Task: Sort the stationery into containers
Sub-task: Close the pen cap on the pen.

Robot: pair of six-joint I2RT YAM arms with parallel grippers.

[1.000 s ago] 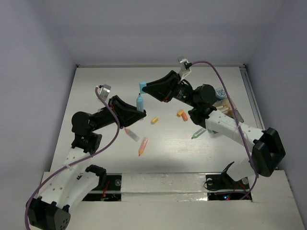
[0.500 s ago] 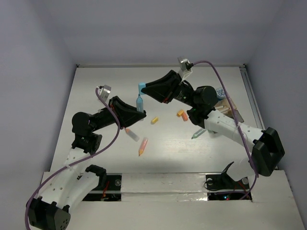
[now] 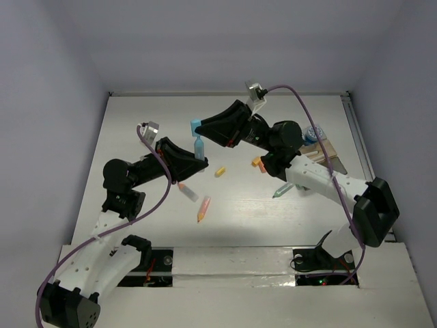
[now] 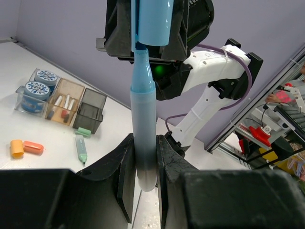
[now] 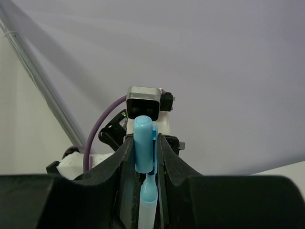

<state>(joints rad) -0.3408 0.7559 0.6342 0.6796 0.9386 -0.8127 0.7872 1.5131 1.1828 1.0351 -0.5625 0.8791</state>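
Note:
The pen gets capped next as my right gripper pushes down. Then it goes over the dark tray [image 3: 339, 166], below and to the right in the top view, for release.
A light-blue pen [image 4: 144, 129] stands upright in my left gripper [image 4: 144, 157], whose jaws are shut on its lower barrel. Right above it, my right gripper [image 5: 144, 152] is shut on the pen's light-blue cap [image 5: 143, 143]. The cap's mouth sits just over the pen's narrow tip [image 5: 148, 195]. From above, cap [image 3: 195, 127] and pen [image 3: 199, 147] hang over the table's middle, between the left gripper [image 3: 201, 160] and the right gripper [image 3: 201, 130]. The containers [image 3: 326, 154] are grouped at the right edge. In the left wrist view, their trays [image 4: 66, 102] hold a few small pieces.
On the table lie a yellow stub [image 3: 220, 171], an orange stub [image 3: 258, 162], a green pen [image 3: 282, 190], an orange pen [image 3: 203, 208] and a clear-capped pen [image 3: 187, 190]. Round blue-and-white pots [image 4: 46, 76] sit in the clear tray. The right arm reaches across above the containers.
My right gripper has drifted a little to the left with the cap, bringing it in over the pen's tip. The left arm and the pen have stayed in place.

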